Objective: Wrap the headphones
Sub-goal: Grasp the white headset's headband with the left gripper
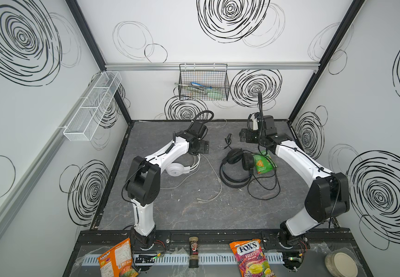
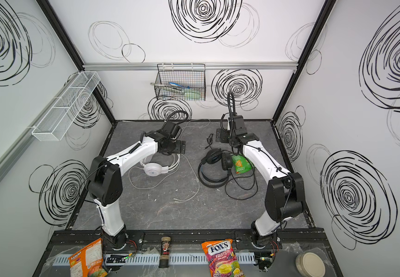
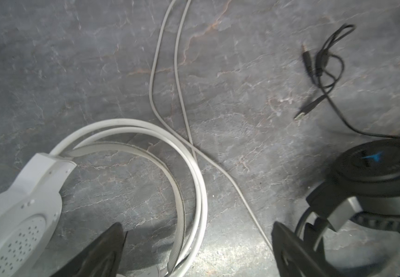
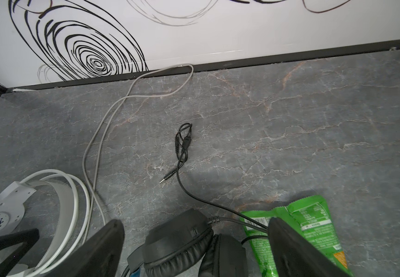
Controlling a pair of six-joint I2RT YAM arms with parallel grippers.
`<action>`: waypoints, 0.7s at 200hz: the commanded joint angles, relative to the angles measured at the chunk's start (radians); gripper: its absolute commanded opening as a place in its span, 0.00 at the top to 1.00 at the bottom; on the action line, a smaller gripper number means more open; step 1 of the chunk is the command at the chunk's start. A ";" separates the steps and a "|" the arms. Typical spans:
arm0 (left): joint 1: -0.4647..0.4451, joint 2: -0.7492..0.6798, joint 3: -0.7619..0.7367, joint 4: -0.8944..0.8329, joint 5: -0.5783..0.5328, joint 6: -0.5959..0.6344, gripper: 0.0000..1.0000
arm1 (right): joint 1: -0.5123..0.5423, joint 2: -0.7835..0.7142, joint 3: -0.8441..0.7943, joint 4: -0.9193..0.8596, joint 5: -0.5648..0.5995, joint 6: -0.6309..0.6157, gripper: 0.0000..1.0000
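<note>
My left gripper next lowers its fingers astride the white headband's side [image 1: 197, 161] [image 3: 197, 226] facing the black headphones, since that curved part already lies between its open fingers.
The white headphones [image 1: 176, 169] [image 2: 152, 169] lie on the grey table, partly under my left arm. Their white cable [image 1: 214, 172] trails loosely toward the middle. My left gripper [image 1: 200, 146] [image 3: 199, 230] hangs open above the white headband [image 3: 146, 134], touching nothing. The black headphones [image 1: 237, 159] [image 2: 215, 160] lie to the right, with their black cable [image 1: 263, 189] sprawled in loose loops. Its plug end [image 4: 182, 141] rests farther back. My right gripper [image 1: 248, 136] [image 4: 195, 224] is open over the black ear cups [image 4: 179, 235], holding nothing.
A green snack packet [image 1: 262, 163] [image 4: 309, 215] lies against the black headphones, under their cable. A black wire basket [image 1: 203, 85] hangs on the back wall and a white mesh shelf [image 1: 91, 108] on the left wall. Snack bags [image 1: 251, 256] and a small bottle [image 1: 193, 251] line the front ledge.
</note>
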 commanded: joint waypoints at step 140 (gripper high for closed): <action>-0.030 0.174 -0.005 0.098 -0.003 -0.055 0.65 | 0.016 -0.033 0.044 0.017 0.019 -0.045 0.03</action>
